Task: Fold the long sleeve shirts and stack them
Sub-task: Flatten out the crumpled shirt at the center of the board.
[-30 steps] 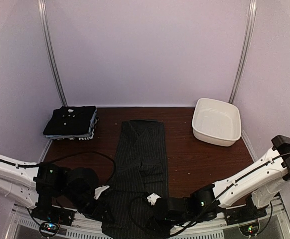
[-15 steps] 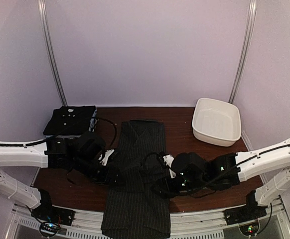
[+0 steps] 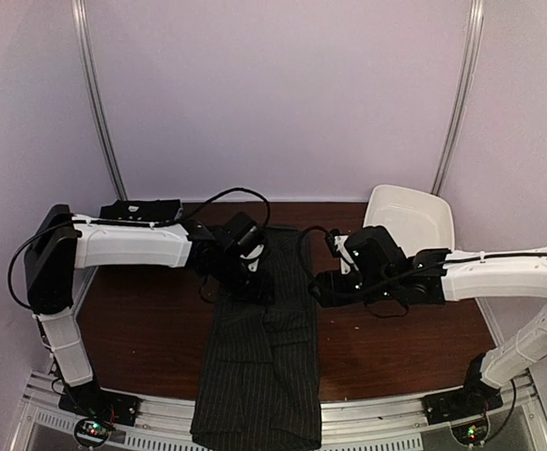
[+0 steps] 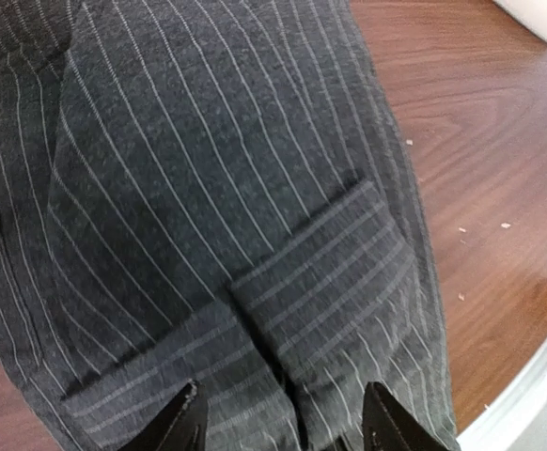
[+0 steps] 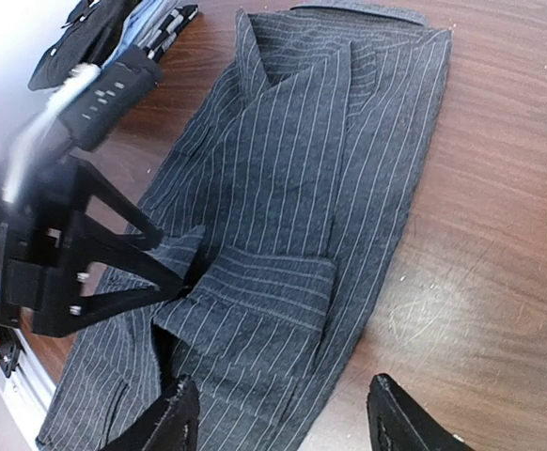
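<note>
My left gripper moves down onto the inner edge of the cuff on the stack's side next, before it closes.
A charcoal pinstriped long sleeve shirt [image 3: 264,348] lies flat lengthwise down the table's middle, collar at the far end, sleeves folded in so both cuffs [image 4: 322,282] meet at its centre. My left gripper [image 3: 253,285] hovers over the shirt's left side near the cuffs, jaws open, nothing between them [image 4: 285,427]. Open as well, my right gripper [image 3: 323,287] hangs over the shirt's right edge [image 5: 288,421]. A stack of folded dark shirts [image 3: 142,209] sits at the back left, partly hidden by the left arm.
A white plastic tub [image 3: 414,221] stands at the back right, just behind the right arm. Bare brown table [image 3: 396,338] shows on both sides of the shirt. A metal rail [image 3: 367,413] runs along the near edge.
Both arms swung up from the shirt's near hem to its middle, stretching out over the table. Both sets of jaws spread wider. The shirt lies as before.
</note>
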Available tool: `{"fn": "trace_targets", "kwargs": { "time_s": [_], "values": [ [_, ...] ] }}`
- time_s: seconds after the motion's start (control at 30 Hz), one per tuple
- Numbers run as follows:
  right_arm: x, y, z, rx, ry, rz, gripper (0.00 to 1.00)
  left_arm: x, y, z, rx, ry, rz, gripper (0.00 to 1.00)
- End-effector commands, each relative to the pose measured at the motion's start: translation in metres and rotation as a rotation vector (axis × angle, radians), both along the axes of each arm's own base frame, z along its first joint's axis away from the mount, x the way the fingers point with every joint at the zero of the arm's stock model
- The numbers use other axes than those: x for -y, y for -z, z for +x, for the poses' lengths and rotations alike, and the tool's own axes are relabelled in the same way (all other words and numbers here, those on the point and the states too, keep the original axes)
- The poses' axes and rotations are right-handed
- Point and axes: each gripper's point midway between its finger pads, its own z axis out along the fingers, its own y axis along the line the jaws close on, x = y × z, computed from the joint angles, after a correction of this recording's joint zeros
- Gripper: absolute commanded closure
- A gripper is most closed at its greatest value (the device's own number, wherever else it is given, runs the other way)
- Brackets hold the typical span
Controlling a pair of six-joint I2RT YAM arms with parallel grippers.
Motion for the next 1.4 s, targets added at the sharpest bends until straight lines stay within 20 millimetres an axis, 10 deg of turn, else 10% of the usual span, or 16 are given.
{"fn": "trace_targets", "kwargs": {
  "time_s": [0.0,0.63,0.8,1.03,1.37],
  "values": [
    [-0.004,-0.003,0.009,0.032,-0.06,-0.017,0.36,-0.005,0.008,0.024,0.063,-0.007,0.126,0.43],
    [-0.023,0.022,0.025,-0.01,-0.104,-0.013,0.35,-0.003,0.036,0.011,-0.017,0.012,0.124,0.58],
    [-0.028,0.029,0.026,-0.022,-0.112,-0.01,0.34,-0.01,0.038,0.009,-0.012,-0.011,0.132,0.75],
    [-0.033,0.042,0.02,-0.06,-0.146,-0.009,0.31,-0.03,0.008,0.025,0.103,-0.114,0.166,0.96],
    [-0.054,0.043,0.017,-0.044,-0.234,-0.002,0.25,-0.095,-0.046,0.036,0.228,-0.3,0.212,0.99]
  ]
}}
